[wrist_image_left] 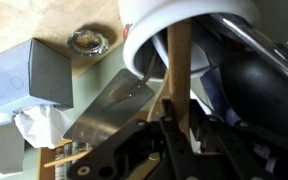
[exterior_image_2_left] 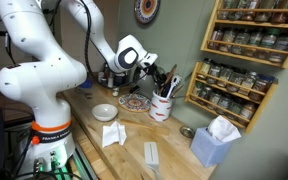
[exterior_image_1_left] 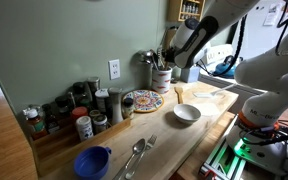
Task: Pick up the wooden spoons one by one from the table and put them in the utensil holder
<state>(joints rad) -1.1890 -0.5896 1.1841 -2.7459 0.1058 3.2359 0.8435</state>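
Note:
The gripper should next stay over the utensil holder's opening and open to let go of the wooden spoon's straight handle, since the spoon's far end reaches into the utensil holder's white rim.
My gripper [wrist_image_left: 179, 122] is shut on the straight handle of a wooden spoon [wrist_image_left: 179, 65], whose far end reaches into the white rim of the utensil holder [wrist_image_left: 189, 14]. In both exterior views the gripper [exterior_image_1_left: 168, 60] [exterior_image_2_left: 148, 68] hangs just above the pale utensil holder [exterior_image_1_left: 162, 78] [exterior_image_2_left: 162, 106], which holds dark and metal tools. Another wooden spoon [exterior_image_1_left: 179, 95] lies on the light-wood table [exterior_image_1_left: 154, 135] right beside the holder.
A white bowl [exterior_image_1_left: 187, 114] [exterior_image_2_left: 105, 111] and a patterned plate [exterior_image_1_left: 142, 100] sit near the holder. Spice jars [exterior_image_1_left: 79, 110] line the wall. A blue bowl [exterior_image_1_left: 92, 160] and a metal spoon and fork lie at the front. A tissue box [exterior_image_2_left: 216, 140] and a metal spatula [wrist_image_left: 114, 110] are close by.

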